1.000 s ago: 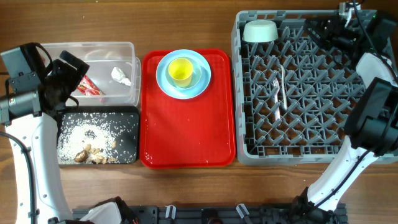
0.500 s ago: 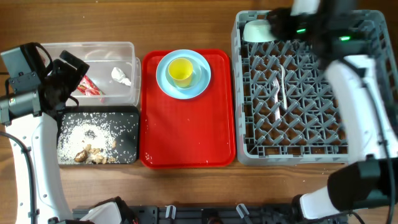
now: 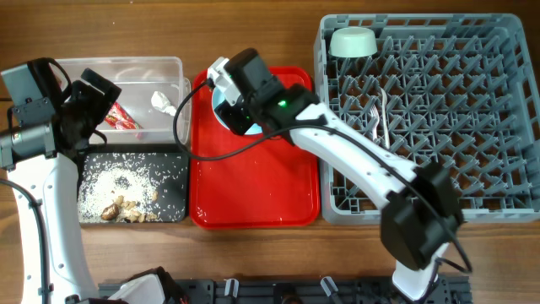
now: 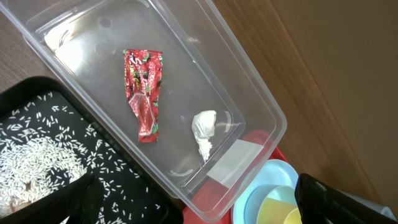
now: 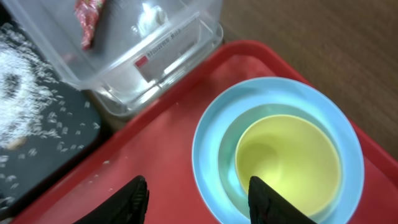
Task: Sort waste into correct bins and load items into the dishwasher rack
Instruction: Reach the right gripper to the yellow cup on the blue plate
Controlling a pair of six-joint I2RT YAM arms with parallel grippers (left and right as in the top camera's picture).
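The yellow cup's rim (image 5: 238, 160) stands open inside the bowl, below my right gripper and to its right in the wrist view. The gripper moves down that way astride it next.
The red wrapper (image 4: 144, 93) and the white tissue scrap (image 4: 204, 132) lie in the clear tub (image 3: 126, 67). Rice and brown bits lie in the black tray (image 3: 173, 198). My left gripper (image 4: 205, 208) is open and empty over the tub's near corner. My right gripper (image 5: 202, 202) is open and empty above the red tray (image 3: 253, 181), over the light-blue plate (image 5: 205, 146). The plate holds the small light-blue bowl (image 5: 229, 171) with the yellow cup (image 5: 289, 162) inside it. The grey rack (image 3: 506, 207) holds the pale green bowl (image 3: 353, 42), the white knife (image 3: 384, 105) and the fork (image 3: 375, 135).
The right arm (image 3: 354, 156) reaches across the red tray and the rack's left wall. The tub and black tray sit tight against the red tray's left edge. Bare wood runs along the table's front and back.
My right arm has swung from the rack's far right corner leftward across the rack to above the plate on the red tray. The left arm has not moved.
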